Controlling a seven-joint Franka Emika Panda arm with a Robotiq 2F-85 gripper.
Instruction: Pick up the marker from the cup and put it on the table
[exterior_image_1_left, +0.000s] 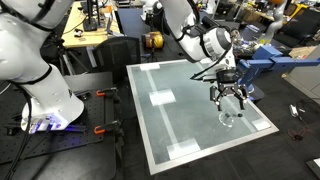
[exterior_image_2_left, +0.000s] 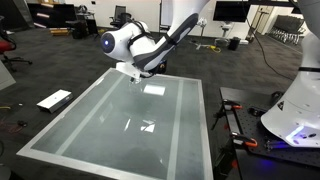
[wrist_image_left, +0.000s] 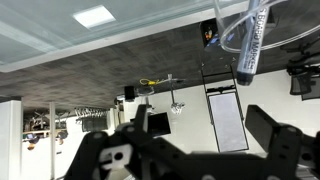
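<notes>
My gripper will next move down and to its right in the wrist view, until its fingers are on either side of the marker's upper end.
The transparent cup shows at the top right of the wrist view, with the dark marker standing tilted inside it. In an exterior view the cup is a faint outline on the pale glassy table, near its edge. My gripper hangs just above the cup, open and empty. Its two dark fingers frame the bottom of the wrist view, apart from the cup. In an exterior view my gripper is over the table's far corner; the cup cannot be made out there.
Whitish reflections of lights show on the table top, one close to my gripper. A white robot base stands beside the table. A cluttered workbench and blue equipment stand beyond. A white board lies on the floor.
</notes>
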